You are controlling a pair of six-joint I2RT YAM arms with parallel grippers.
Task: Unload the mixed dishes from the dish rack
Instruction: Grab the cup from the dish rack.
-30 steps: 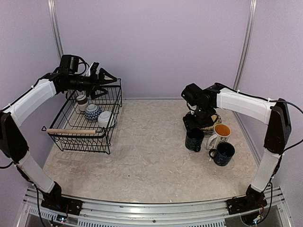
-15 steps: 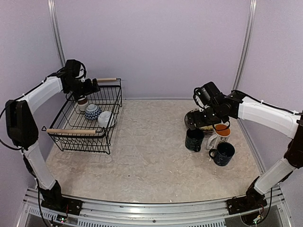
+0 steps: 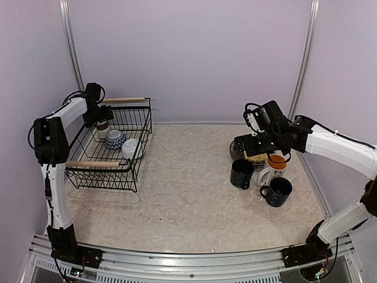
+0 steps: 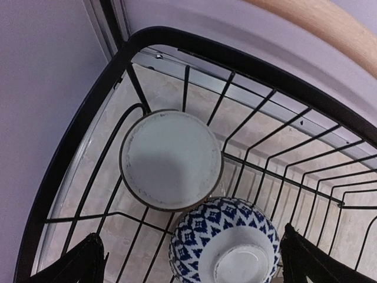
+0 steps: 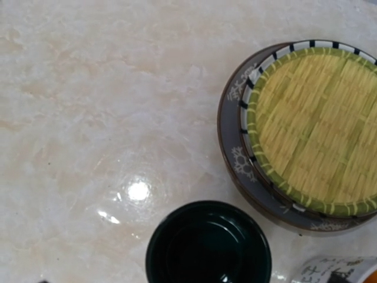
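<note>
I will next lower my left gripper away from my base, past the patterned bowl, to the cup's sides (image 3: 103, 129) (image 4: 171, 161).
The black wire dish rack (image 3: 86, 171) stands at the left. It holds a small brown-white cup (image 3: 103, 128), a blue-patterned bowl (image 3: 115, 140) and a white bowl (image 3: 130, 148). My left gripper (image 3: 99, 114) hangs open over the rack's back left corner. Below it the cup (image 4: 171, 160) stands bottom up and the patterned bowl (image 4: 224, 247) lies bottom up between the fingertips (image 4: 76, 265). My right gripper (image 3: 254, 146) hovers open and empty over the dark mug (image 5: 208, 244) and the woven-look plate (image 5: 318, 127), which lies on the striped plate (image 5: 263, 63). Its fingers are outside the right wrist view.
A white orange-lined mug (image 3: 274, 167) and a dark blue mug (image 3: 278, 191) stand by the dark mug (image 3: 242, 174) at the right. The plate stack rests on a dark patterned dish (image 5: 232, 150). The rack's wooden handles (image 3: 95, 164) run along its front and back. Walls close in on the sides.
My left gripper has pulled back and dropped to the rack's back left corner. My right gripper has opened wider and risen off the plate stack.
</note>
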